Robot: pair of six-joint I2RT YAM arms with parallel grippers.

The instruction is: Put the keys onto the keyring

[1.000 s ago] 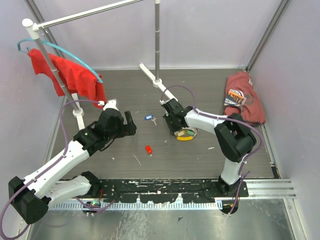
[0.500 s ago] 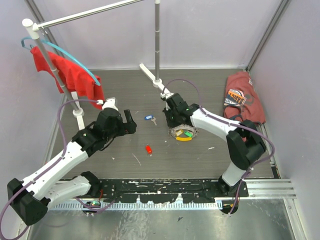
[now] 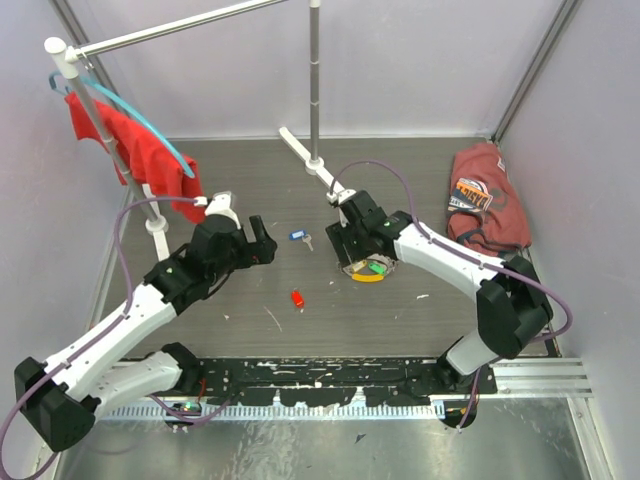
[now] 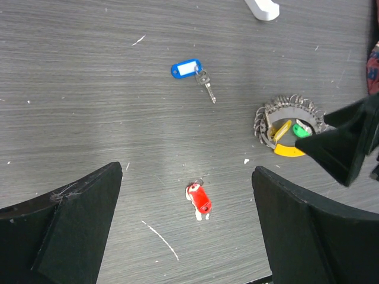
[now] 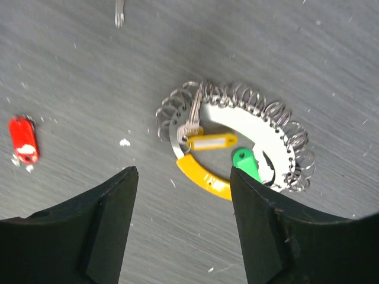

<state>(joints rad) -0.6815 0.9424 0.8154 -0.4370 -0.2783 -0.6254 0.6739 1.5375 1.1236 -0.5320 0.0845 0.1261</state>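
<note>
The keyring's yellow piece lies below, slanting across the gap of my right gripper. My right gripper will next turn its fingers and lower them on both sides of the keyring's end by the yellow tag [image 3: 355, 276] [image 5: 186, 164].
The keyring [image 3: 368, 268] lies flat on the dark table: a silvery coiled loop with a curved yellow piece, a yellow tag and a green tag [image 5: 246, 164]. My right gripper [image 5: 183, 174] hovers open just above its near edge [image 5: 204, 177], nothing between its fingers. One of the keys, with a blue head [image 3: 298, 236], lies left of the ring [image 4: 290, 127]. The red-headed key [image 3: 297, 298] lies nearer the arms. My left gripper [image 4: 186, 171] hangs wide open above the red key [image 4: 199, 199], empty. The blue key [image 4: 186, 68] shows beyond it.
A red cloth [image 3: 140, 150] hangs on a teal hanger from the white rack at the left. The rack's upright pole [image 3: 315, 100] stands behind the keyring. A red shirt [image 3: 488, 195] lies crumpled at the back right.
My right gripper, shut at the keyring a moment ago, has opened and drawn back slightly; the ring rests on the table. The left arm has barely moved.
</note>
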